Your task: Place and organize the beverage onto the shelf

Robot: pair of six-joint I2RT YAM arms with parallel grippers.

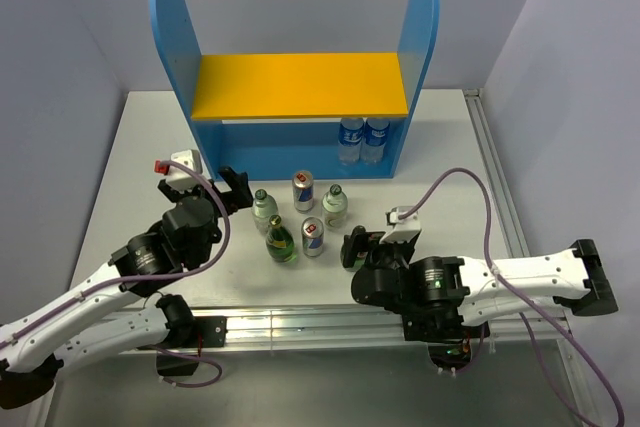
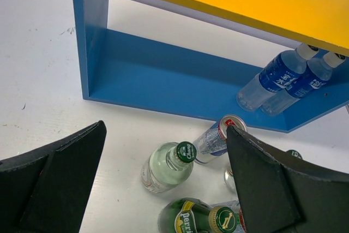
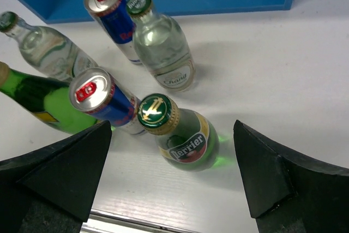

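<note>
Next, my right gripper lowers and closes on the neck of the other dark green bottle (image 3: 169, 125), since that stands below it, between its open fingers.
The blue shelf (image 1: 230, 152) with its yellow-orange upper board stands at the back. On the table in front of it are two clear bottles (image 1: 264, 209) (image 1: 335, 205), two cans (image 1: 303, 190) (image 1: 313, 236) and two green bottles (image 1: 280, 240). My right gripper (image 1: 353, 245) is open, and in the right wrist view it (image 3: 173, 126) straddles the second green bottle (image 3: 188, 140) without touching it. My left gripper (image 1: 208, 190) is open and empty, left of the group. In the left wrist view it (image 2: 165, 129) faces a clear bottle (image 2: 163, 167) and a can (image 2: 214, 137).
Two blue-labelled water bottles (image 1: 350, 139) (image 1: 376, 137) stand at the right end of the shelf's lower level. The shelf's tall side panels (image 1: 418, 17) rise at both ends. A metal rail (image 1: 300, 325) runs along the table's near edge.
</note>
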